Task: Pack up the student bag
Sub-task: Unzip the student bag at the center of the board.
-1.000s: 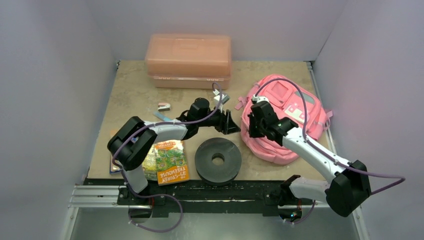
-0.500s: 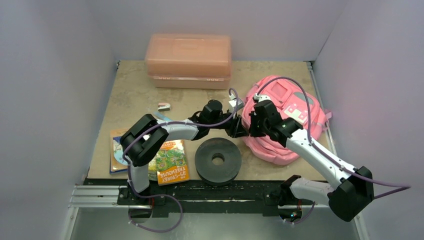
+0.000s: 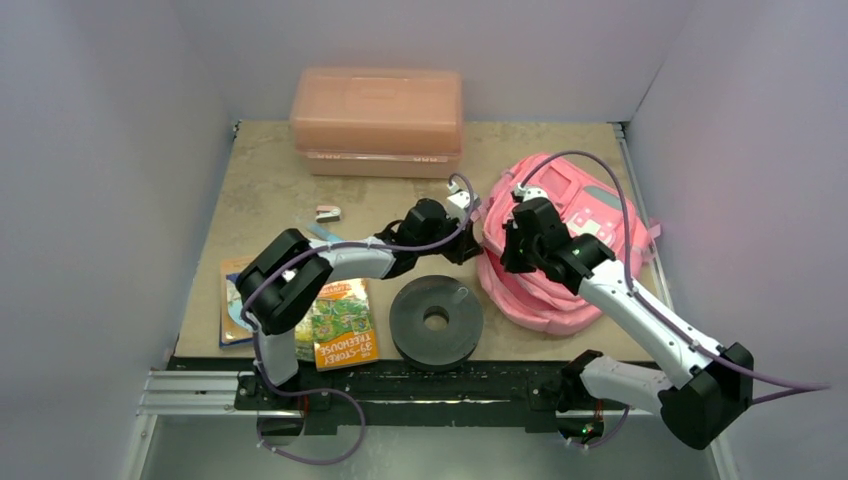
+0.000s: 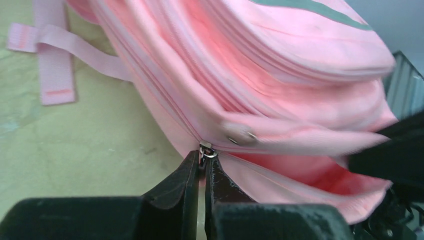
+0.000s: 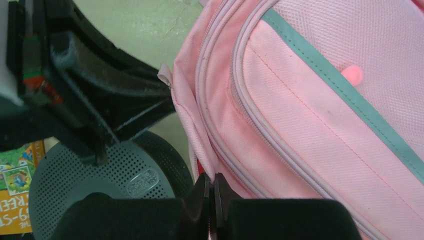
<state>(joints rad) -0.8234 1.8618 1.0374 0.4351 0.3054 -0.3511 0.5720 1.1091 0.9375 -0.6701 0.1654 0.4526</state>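
Note:
The still closed part of the bag's zipper is outward, so my left gripper should next pull the zipper pull outward along it to make the red gap longer, and then let go.
The student bag, a soft pink backpack with grey trim, lies at the right of the table. My left gripper reaches its left edge. In the left wrist view that gripper is shut on the small metal zipper pull at the end of the bag's zipper line. My right gripper stands over the same edge. Seen from the right wrist, it is shut on a fold of the bag's fabric beside the zipper. A red gap shows just under that fold.
A rigid salmon plastic box stands at the back. A black perforated disc lies just left of the bag's front part. A colourful book and another flat item lie front left. A small clip lies mid-left.
My left gripper has travelled right to the bag's edge and closed on the zipper pull. The right arm shifted slightly, still pinching the fabric.

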